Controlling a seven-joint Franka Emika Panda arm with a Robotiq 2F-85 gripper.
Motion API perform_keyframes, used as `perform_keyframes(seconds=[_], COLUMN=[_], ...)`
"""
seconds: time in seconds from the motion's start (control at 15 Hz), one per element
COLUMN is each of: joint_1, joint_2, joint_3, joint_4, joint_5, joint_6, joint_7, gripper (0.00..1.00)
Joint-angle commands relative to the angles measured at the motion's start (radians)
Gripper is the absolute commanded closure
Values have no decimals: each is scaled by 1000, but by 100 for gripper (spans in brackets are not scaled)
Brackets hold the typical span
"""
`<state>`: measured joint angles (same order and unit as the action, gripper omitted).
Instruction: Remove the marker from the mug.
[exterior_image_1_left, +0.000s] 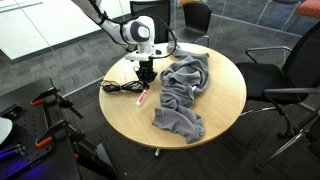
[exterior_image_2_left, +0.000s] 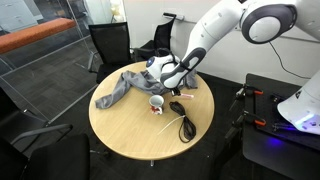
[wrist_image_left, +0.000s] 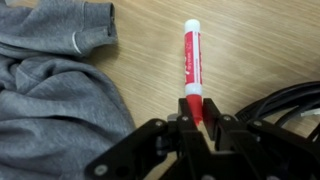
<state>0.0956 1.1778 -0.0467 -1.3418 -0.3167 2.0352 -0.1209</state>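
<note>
My gripper is low but still needs to go down slightly and then will open its fingers, because the marker is already over bare wood (exterior_image_1_left: 143, 100) (wrist_image_left: 194, 84) between the grey cloth and the black cable.
My gripper (wrist_image_left: 197, 112) is shut on the lower end of the marker (wrist_image_left: 192, 60), a thin red stick with a white tip that points away from the jaws over the bare wood. In an exterior view the gripper (exterior_image_1_left: 146, 72) hangs over the table's far-left part with the red marker (exterior_image_1_left: 146, 96) below it. In an exterior view the gripper (exterior_image_2_left: 172, 82) is just above and beside a small cup-like mug (exterior_image_2_left: 156, 102). The mug does not show in the wrist view.
A crumpled grey cloth (exterior_image_1_left: 185, 85) (wrist_image_left: 50, 90) covers the table's middle, close beside the gripper. A coiled black cable (exterior_image_1_left: 120, 88) (wrist_image_left: 285, 105) lies on the other side of it. The round wooden table (exterior_image_1_left: 215, 115) is ringed by office chairs (exterior_image_1_left: 285, 70).
</note>
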Motion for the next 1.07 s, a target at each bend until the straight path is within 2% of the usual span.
perform_keyframes(seconds=[0.0, 0.27, 0.33, 0.4, 0.87, 0.93, 1.0], joint_1=[-15, -20, -20, -21, -24, -24, -28], joint_2=[50, 84, 90, 95, 62, 51, 31], joint_3=[14, 14, 14, 13, 11, 11, 14], joint_4=[82, 117, 124, 130, 113, 105, 83], joint_5=[19, 24, 26, 28, 54, 58, 60], joint_6=[-33, -29, -28, -28, -2, 3, 7], joint_7=[-42, -50, -48, -45, -14, -11, -9], gripper=[95, 95, 56, 55, 5, 0, 0])
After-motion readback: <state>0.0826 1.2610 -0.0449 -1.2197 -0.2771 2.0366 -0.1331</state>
